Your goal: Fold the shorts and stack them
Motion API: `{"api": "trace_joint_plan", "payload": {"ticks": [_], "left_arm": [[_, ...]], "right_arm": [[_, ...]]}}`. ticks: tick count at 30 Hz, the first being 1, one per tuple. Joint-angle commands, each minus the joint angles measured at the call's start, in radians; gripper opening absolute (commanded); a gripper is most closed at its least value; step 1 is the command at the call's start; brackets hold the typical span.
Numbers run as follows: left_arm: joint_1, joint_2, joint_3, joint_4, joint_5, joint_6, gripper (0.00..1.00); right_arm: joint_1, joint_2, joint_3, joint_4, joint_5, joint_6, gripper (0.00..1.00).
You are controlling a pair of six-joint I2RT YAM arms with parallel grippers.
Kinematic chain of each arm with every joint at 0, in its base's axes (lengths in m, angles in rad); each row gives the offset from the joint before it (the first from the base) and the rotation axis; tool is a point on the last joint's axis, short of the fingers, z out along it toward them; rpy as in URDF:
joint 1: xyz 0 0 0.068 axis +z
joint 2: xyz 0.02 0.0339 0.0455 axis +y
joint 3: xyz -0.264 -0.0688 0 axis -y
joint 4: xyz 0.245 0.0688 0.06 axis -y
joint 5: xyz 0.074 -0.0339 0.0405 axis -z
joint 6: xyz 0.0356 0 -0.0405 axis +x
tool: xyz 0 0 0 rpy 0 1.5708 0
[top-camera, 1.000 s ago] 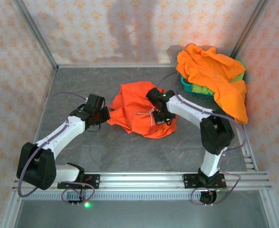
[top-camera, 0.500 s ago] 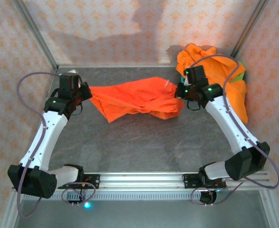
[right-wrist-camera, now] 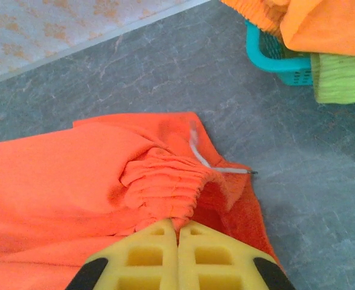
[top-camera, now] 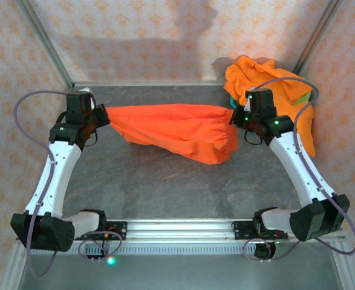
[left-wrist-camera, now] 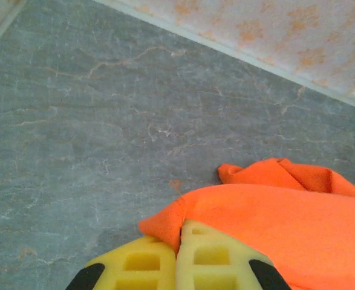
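Observation:
Bare grey table lies in front of the stretched shorts, so my right hand should move back and down, then release the shorts' gathered elastic waist point(right-wrist-camera: 165, 187) on the table.
A bright orange pair of shorts point(top-camera: 171, 124) is stretched wide between my two grippers over the back of the grey table point(top-camera: 165, 187). My left gripper point(top-camera: 101, 115) is shut on one end of it; in the left wrist view the cloth point(left-wrist-camera: 274, 211) is pinched between the yellow fingertips point(left-wrist-camera: 180, 232). My right gripper point(top-camera: 234, 116) is shut on the gathered elastic waist point(right-wrist-camera: 165, 187), where a pale drawstring point(right-wrist-camera: 207, 163) trails out. More orange shorts point(top-camera: 268, 75) and lime-green shorts point(right-wrist-camera: 340, 78) are heaped at the back right.
A teal mesh basket point(right-wrist-camera: 268, 57) holds that heap in the back right corner, close behind my right gripper. Patterned walls point(top-camera: 165, 36) close in the back and both sides. Bare grey table lies in front of the stretched shorts.
A second ago the shorts lay bunched mid-table with both grippers close together. The grippers have since moved apart, left and right toward the back, pulling the shorts out wide.

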Motion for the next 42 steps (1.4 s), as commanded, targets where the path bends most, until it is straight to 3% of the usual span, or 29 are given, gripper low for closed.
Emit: {"api": "trace_joint_plan", "payload": {"ticks": [1,4,8,12,14,18,21,25,29,35,37,40,42], "left_arm": [[0.031,0.1,0.12,0.035,0.034,-0.012,0.0],[0.051,0.258,0.342,-0.001,0.05,-0.02,0.0],[0.077,0.486,0.807,-0.144,0.058,-0.009,0.0],[0.097,0.649,1.341,-0.305,0.04,0.007,0.0],[0.11,0.665,1.432,-0.261,0.035,0.01,0.0],[0.118,0.454,1.261,-0.125,-0.037,0.037,0.0],[0.118,0.268,1.01,0.007,-0.056,0.047,0.0],[0.117,0.001,0.587,0.249,0.068,0.041,0.0],[0.084,-0.211,0.186,0.342,0.186,0.057,0.0],[-0.05,-0.381,-0.288,0.277,0.131,0.066,0.0],[-0.058,-0.407,-0.36,0.245,0.131,0.048,0.14],[-0.058,-0.455,-0.397,0.212,0.085,0.039,0.26],[-0.056,-0.48,-0.377,0.198,0.047,0.047,0.53]], "right_arm": [[-0.01,0.078,0.117,0.13,-0.026,0.033,0.0],[-0.009,0.218,0.302,0.153,-0.089,0.086,0.0],[-0.002,0.399,0.651,0.131,-0.129,0.106,0.0],[0.0,0.452,0.893,0.174,-0.13,0.069,0.0],[-0.003,0.425,0.912,0.235,-0.122,0.036,0.0],[-0.013,0.316,0.781,0.367,-0.143,-0.025,0.0],[-0.017,0.209,0.577,0.488,-0.148,-0.082,0.0],[-0.026,0.053,0.227,0.674,-0.153,-0.112,0.0],[-0.027,-0.087,-0.063,0.672,-0.211,-0.161,0.01],[-0.023,-0.297,-0.435,0.555,-0.264,-0.163,0.07],[-0.02,-0.359,-0.506,0.493,-0.298,-0.14,0.11],[0.003,-0.432,-0.552,0.361,-0.363,-0.141,0.26],[0.022,-0.459,-0.539,0.244,-0.405,-0.174,0.4]]}}
